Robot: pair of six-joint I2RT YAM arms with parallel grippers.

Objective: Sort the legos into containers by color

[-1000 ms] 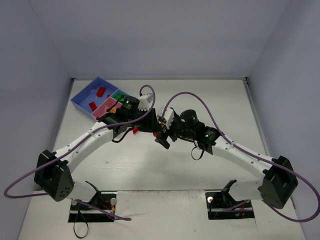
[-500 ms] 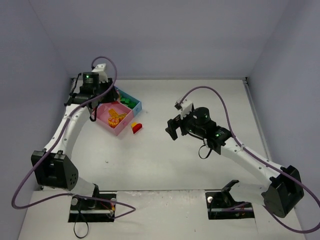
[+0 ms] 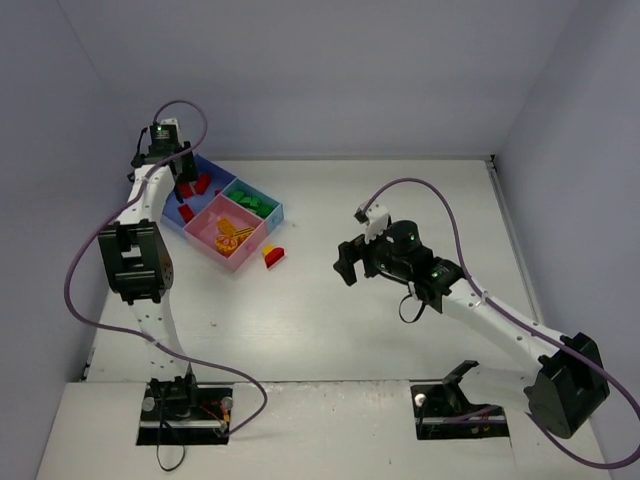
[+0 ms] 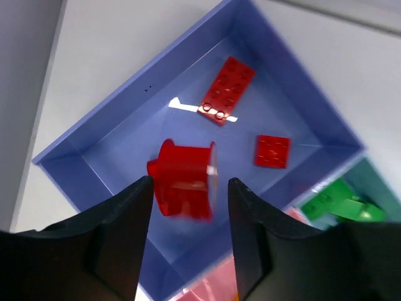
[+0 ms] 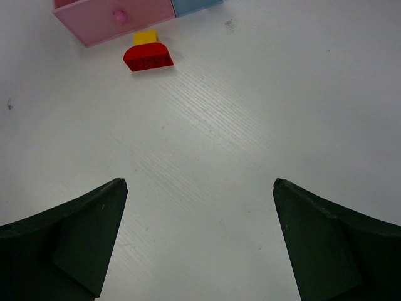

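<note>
The lego's red part (image 3: 275,257) (image 5: 148,57) lies below my right gripper, to the left in the top view, outside the tray. My right gripper moves that way and down onto it next.
The tray sits at the far left with a blue compartment (image 3: 168,205), a pink one (image 3: 240,252) and a teal one (image 3: 272,210). My left gripper (image 3: 181,172) hovers over the blue compartment (image 4: 94,141), open. A blurred red lego (image 4: 185,179) lies below and between its fingers, apart from the right finger. Two more red legos (image 4: 227,89) lie in the blue compartment, and green legos (image 4: 332,199) in the teal one. My right gripper (image 3: 346,264) is open and empty over bare table (image 5: 199,182). A red-and-yellow lego (image 5: 148,56) lies beside the pink compartment's wall (image 5: 113,19).
Yellow-orange legos (image 3: 232,232) lie in the pink compartment. The red-and-yellow lego (image 3: 273,255) lies on the table just right of the tray. Grey walls close the table at the left, back and right.
My left arm swung from the table's middle to the tray's blue compartment and its jaws now stand apart from the red lego. My right gripper drew back to the right.
</note>
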